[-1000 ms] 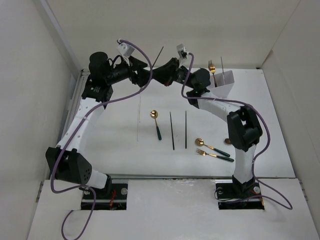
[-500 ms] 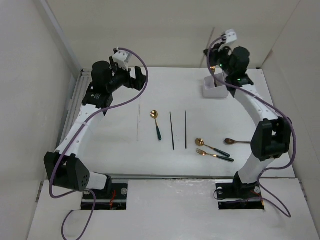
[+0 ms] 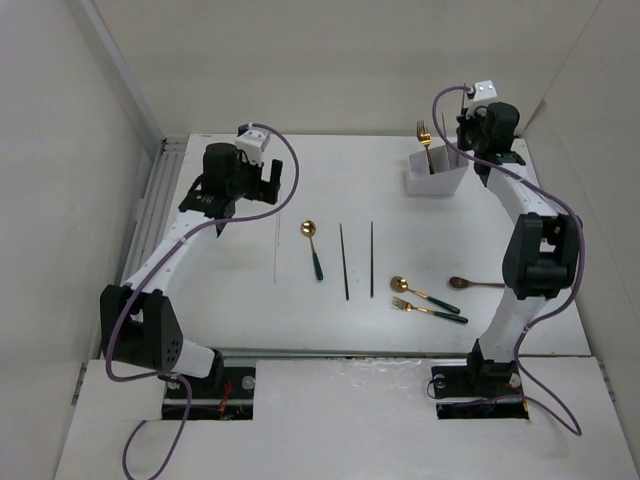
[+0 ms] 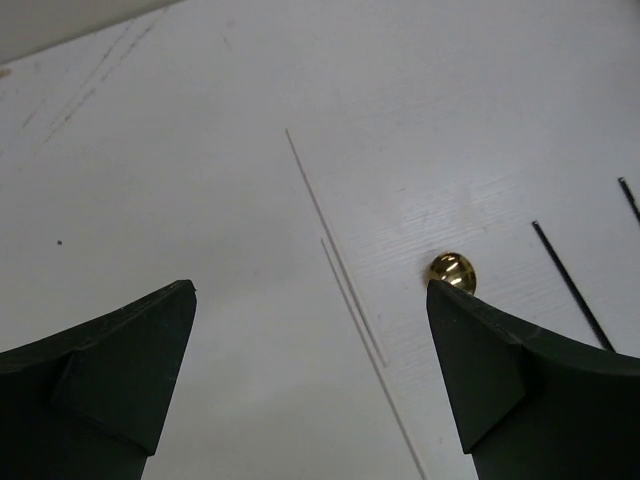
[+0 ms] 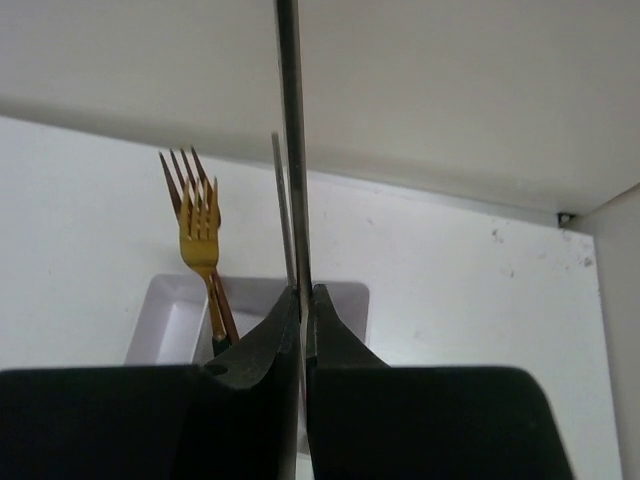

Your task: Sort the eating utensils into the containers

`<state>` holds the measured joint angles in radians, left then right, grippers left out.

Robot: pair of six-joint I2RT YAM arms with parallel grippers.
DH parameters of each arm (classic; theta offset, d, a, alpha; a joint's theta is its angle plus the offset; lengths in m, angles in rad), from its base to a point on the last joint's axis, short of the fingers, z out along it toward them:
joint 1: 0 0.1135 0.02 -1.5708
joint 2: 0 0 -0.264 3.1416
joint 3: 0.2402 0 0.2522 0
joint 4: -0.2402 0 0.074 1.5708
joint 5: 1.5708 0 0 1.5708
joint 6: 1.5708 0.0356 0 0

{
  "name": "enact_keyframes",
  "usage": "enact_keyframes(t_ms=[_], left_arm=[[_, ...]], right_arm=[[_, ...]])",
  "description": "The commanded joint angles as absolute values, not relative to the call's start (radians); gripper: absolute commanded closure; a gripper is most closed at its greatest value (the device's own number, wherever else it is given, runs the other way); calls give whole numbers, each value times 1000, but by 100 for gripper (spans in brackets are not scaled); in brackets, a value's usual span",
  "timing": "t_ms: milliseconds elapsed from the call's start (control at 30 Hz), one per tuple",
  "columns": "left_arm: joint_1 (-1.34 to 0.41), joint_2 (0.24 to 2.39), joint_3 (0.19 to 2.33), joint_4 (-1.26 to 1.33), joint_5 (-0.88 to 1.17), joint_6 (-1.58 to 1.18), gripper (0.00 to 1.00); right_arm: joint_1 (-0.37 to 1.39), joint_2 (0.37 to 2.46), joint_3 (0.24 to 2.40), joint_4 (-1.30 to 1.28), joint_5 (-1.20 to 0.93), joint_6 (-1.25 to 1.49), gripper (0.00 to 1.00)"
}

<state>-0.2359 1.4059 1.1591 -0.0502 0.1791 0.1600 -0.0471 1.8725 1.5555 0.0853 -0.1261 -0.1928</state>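
The nearer silver chopstick's body lies below my left gripper and back from it. My left gripper should next lower its open fingers back until they are on both sides of the nearer silver chopstick's body [image 3: 277,242] [image 4: 375,364], then close.
The white holder [image 3: 435,180] stands at the back right with a gold fork [image 3: 424,134] upright in it. My right gripper [image 3: 468,138] hangs just above it, shut on a thin silver chopstick [image 5: 291,150] held upright. In the right wrist view the gripper [image 5: 305,290] is over the holder [image 5: 165,310], beside the fork [image 5: 197,215]. My left gripper [image 3: 262,190] is open over the table, and in its wrist view the left gripper [image 4: 310,290] has nothing between its fingers. Below it lie two thin silver chopsticks [image 4: 335,245], next to a gold spoon [image 4: 452,270].
On the table lie two silver chopsticks [image 3: 277,248], a green-handled gold spoon [image 3: 313,248], two dark chopsticks [image 3: 345,260], a second gold spoon [image 3: 420,292], a gold fork [image 3: 430,310] and a brown spoon [image 3: 475,283]. Walls close off the back and both sides.
The grippers met at the back centre on the chopstick. The left one opened and drew back left and down. The right arm swung the chopstick to the holder.
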Motion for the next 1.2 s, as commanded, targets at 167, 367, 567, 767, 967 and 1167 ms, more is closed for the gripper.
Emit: enact_keyframes(t_ms=[167, 367, 567, 767, 967, 1167], left_arm=[[-239, 1509, 1181, -172, 84, 175, 5], [-239, 1543, 1172, -199, 107, 205, 37], [-239, 1676, 1242, -346, 133, 215, 48], [-249, 1785, 1273, -371, 189, 143, 36], [-268, 1854, 1273, -362, 110, 133, 49], [-278, 1887, 1273, -371, 129, 143, 54]], right_arm=[[-57, 1928, 1591, 81, -104, -190, 100], [-57, 1937, 1556, 81, -106, -179, 68], [-57, 1893, 1537, 81, -106, -179, 56], [-48, 1798, 1508, 81, -115, -189, 51], [3, 1726, 1471, 81, -170, -241, 50], [3, 1690, 1433, 81, -189, -241, 50]])
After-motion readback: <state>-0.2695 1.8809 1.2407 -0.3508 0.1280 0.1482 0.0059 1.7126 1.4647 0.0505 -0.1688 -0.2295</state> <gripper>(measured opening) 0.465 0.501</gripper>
